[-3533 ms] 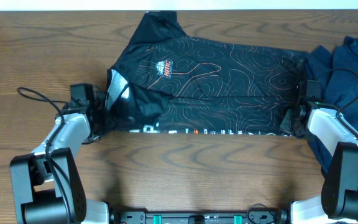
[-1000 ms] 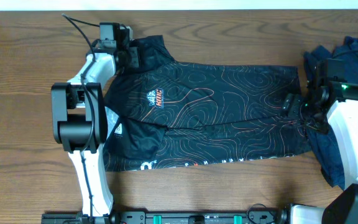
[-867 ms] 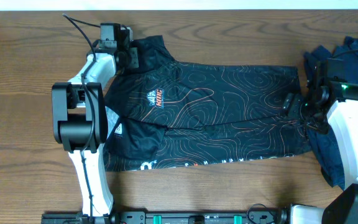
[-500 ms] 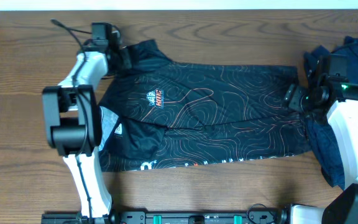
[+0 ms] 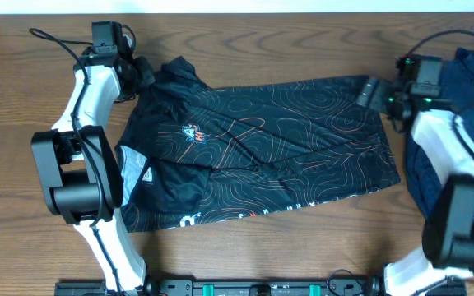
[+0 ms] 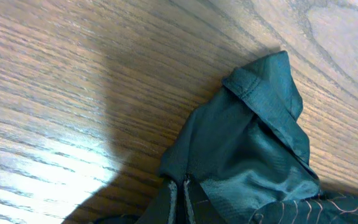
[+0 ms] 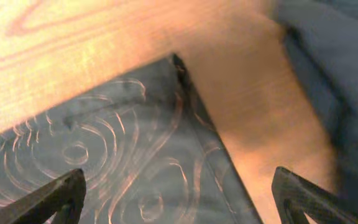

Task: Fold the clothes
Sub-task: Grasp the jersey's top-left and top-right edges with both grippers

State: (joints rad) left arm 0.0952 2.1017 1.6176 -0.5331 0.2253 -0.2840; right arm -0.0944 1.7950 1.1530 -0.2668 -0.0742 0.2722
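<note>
My open right gripper will come down onto the hem's far corner [image 5: 363, 81] [image 7: 164, 82] by the navy garments and close on it, since my left gripper already holds the sleeve opposite.
The black jersey [image 5: 286, 140] with thin orange contour lines lies spread across the table, slightly skewed, its orange-white logo [image 5: 192, 133] facing up. My left gripper [image 5: 145, 72] is at the jersey's far left sleeve and is shut on the fabric. In the left wrist view the fingertips [image 6: 180, 200] press together on the cloth, and the sleeve [image 6: 253, 137] bunches beyond them. My right gripper [image 5: 367, 90] hovers open over the jersey's far right corner. In the right wrist view its gripper [image 7: 182, 199] straddles that corner [image 7: 135, 143] with the fingers [image 7: 61, 196] wide apart.
Dark navy garments [image 5: 467, 99] are heaped at the right edge of the table, just beside the right arm, and show in the right wrist view as navy cloth [image 7: 340, 50]. Bare wooden table [image 5: 23, 99] lies left of the jersey and along the front.
My left gripper closed on the sleeve and pulled it left and back, dragging and skewing the jersey. My right gripper moved back and left to the far right corner, and opened.
</note>
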